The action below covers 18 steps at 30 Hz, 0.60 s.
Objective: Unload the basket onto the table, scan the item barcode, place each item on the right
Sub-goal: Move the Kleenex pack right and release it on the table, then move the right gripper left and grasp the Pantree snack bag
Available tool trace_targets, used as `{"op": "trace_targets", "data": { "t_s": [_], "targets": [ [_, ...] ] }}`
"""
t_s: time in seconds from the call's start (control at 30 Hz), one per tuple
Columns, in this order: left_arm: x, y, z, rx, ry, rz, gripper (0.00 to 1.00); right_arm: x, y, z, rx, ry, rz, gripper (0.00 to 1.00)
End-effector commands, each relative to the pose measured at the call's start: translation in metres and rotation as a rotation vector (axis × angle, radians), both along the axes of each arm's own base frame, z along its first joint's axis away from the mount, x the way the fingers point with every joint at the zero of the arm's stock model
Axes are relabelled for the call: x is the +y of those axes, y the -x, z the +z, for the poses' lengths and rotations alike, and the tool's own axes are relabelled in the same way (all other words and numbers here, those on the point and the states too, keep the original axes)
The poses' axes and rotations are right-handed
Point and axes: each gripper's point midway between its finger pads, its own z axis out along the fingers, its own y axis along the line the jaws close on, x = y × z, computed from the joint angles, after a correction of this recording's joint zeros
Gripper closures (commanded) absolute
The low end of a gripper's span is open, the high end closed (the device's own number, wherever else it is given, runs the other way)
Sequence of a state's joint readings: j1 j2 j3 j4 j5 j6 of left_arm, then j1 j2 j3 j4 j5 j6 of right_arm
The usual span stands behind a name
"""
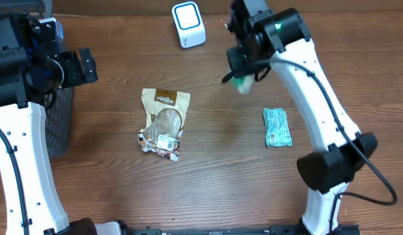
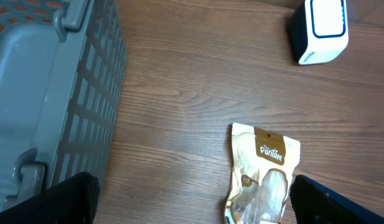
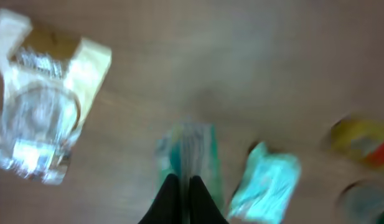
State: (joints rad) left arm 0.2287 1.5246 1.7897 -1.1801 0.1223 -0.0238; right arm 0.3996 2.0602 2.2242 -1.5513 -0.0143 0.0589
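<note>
I should lower my right gripper next and pull it back toward the empty table beside the teal packet. Then I should let go of the green and white packet [image 1: 242, 85].
My right gripper [image 1: 241, 77] hangs above the table a little right of and in front of the white and blue scanner [image 1: 188, 24]. It is shut on a thin green and white packet [image 1: 242, 85]. The right wrist view is blurred, but the packet [image 3: 187, 146] shows pinched edge-on between the black fingertips [image 3: 172, 186]. No barcode can be made out on it. My left gripper [image 1: 83, 65] is far to the left beside the basket, open and empty; its fingers [image 2: 61, 199] stand wide apart. The scanner [image 2: 319, 28] also shows at the top right of the left wrist view.
A tan snack pouch [image 1: 164, 122] lies mid-table, and a teal packet [image 1: 277, 126] lies to the right under the right arm. A grey mesh basket [image 1: 59, 124] stands at the left edge. Blurred yellow and red things [image 3: 360, 140] sit at the right of the right wrist view.
</note>
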Motion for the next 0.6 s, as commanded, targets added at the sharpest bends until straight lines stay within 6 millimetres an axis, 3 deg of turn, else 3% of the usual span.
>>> {"op": "trace_targets", "data": {
  "t_s": [0.0,0.2,0.3,0.33,0.5,0.57],
  "targets": [
    [-0.001,-0.002,0.004,-0.012,-0.001,0.0,0.0,0.016,0.031,-0.044,0.248,-0.115,-0.032,0.95],
    [-0.001,-0.002,0.004,-0.012,0.0,0.001,0.01,-0.001,0.053,-0.097,0.377,-0.051,-0.062,0.95],
    [-0.001,-0.002,0.004,-0.012,-0.001,0.001,0.0,-0.011,0.054,-0.117,0.384,-0.015,-0.089,0.95],
    [-0.001,-0.002,0.004,-0.012,-0.001,0.0,0.0,-0.016,0.053,-0.123,0.379,0.011,-0.12,0.9],
    [-0.001,-0.002,0.004,-0.012,-0.001,0.0,0.0,-0.019,0.054,-0.134,0.379,0.019,-0.145,0.85],
    [-0.002,-0.002,0.004,-0.012,-0.001,0.0,0.0,-0.018,0.057,-0.136,0.392,0.018,-0.142,0.75]
  ]
}}
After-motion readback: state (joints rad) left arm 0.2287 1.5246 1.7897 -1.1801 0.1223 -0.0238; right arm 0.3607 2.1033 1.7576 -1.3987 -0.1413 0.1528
